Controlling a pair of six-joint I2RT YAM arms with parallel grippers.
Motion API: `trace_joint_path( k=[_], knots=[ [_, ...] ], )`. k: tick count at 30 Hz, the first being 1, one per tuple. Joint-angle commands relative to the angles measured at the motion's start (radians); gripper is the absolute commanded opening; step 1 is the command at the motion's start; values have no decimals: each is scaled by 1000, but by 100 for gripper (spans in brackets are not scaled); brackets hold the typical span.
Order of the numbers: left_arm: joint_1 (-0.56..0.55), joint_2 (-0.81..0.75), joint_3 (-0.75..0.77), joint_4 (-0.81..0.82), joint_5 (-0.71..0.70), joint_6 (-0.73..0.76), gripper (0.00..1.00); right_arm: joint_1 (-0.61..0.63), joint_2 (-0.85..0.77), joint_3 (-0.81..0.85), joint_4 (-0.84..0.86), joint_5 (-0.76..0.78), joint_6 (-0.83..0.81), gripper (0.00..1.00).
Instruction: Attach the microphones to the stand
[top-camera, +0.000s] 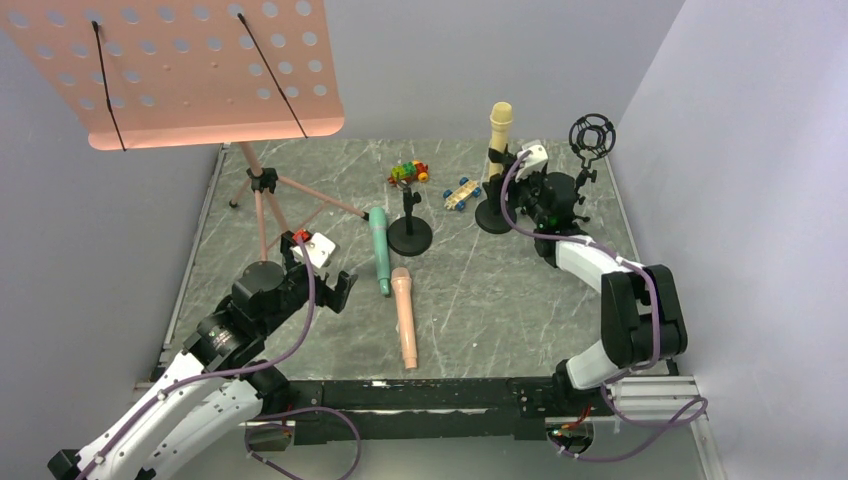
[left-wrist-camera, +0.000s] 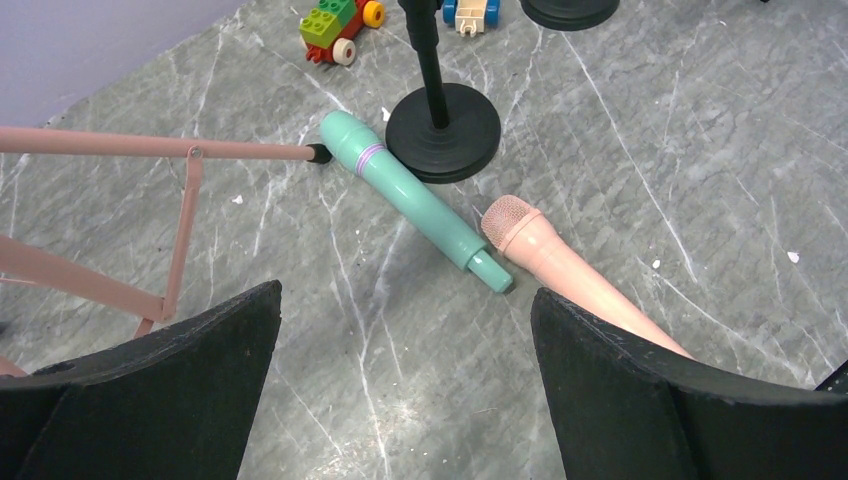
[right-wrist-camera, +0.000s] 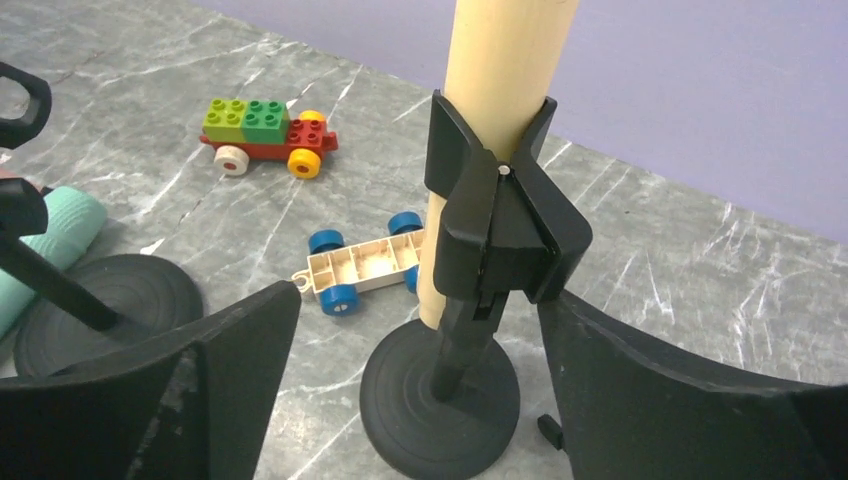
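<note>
My left gripper swings outward and to the right in the top view onto the empty stand's upper post (top-camera: 407, 199) (left-wrist-camera: 422, 24) next, since its base crowds the mint-green microphone.
The pale yellow microphone (top-camera: 501, 125) stands upright in the clip of a black stand (top-camera: 494, 216) at the back right; it also shows in the right wrist view (right-wrist-camera: 505, 60). My right gripper (top-camera: 522, 196) (right-wrist-camera: 420, 295) is open, its jaws on either side of that stand's post (right-wrist-camera: 470, 335). The mint-green microphone (top-camera: 380, 250) (left-wrist-camera: 410, 195) and the peach-pink microphone (top-camera: 404, 315) (left-wrist-camera: 560, 265) lie on the table. An empty black stand (top-camera: 410, 235) (left-wrist-camera: 443, 130) is beside the green one. My left gripper (top-camera: 322, 272) (left-wrist-camera: 405, 295) is open and empty, just short of both lying microphones.
A pink music stand (top-camera: 200, 60) on tripod legs (top-camera: 265, 195) (left-wrist-camera: 150, 145) fills the back left. Two toy cars (top-camera: 408, 173) (top-camera: 461, 193) sit at the back middle. A third stand with a ring mount (top-camera: 592, 137) is at the far right, near the wall.
</note>
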Motion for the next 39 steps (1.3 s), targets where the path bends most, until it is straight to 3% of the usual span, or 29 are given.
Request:
trace_joint_path(
  k=[1,8,13,19,22,24,28,34,39],
  knots=[
    [5,-21,4,14,-5,5,99,-18,-81,-5,-25,-30,-31,98],
    [5,-44,4,20,8,0,99,-82,-259,-41,-197,-91,-84,100],
    [6,-46,9,17,15,-7,99,-97,-362,21,-518,-260,-237,100],
    [5,-45,6,24,25,-21,99,-119,-475,14,-807,-530,-406,100],
    [6,-28,12,25,42,-43,99,-123,-522,-6,-910,-592,-463,100],
    [5,-11,17,35,60,-105,99,-138,-565,-45,-889,-585,-428,100],
    [6,37,-1,89,127,-278,99,-252,-643,-149,-708,-515,-156,100],
    [5,152,-109,323,115,-626,98,-321,-624,-126,-798,-590,-205,100],
    [-7,353,44,247,-44,-731,95,-321,-628,-110,-826,-536,-241,100]
  ],
)
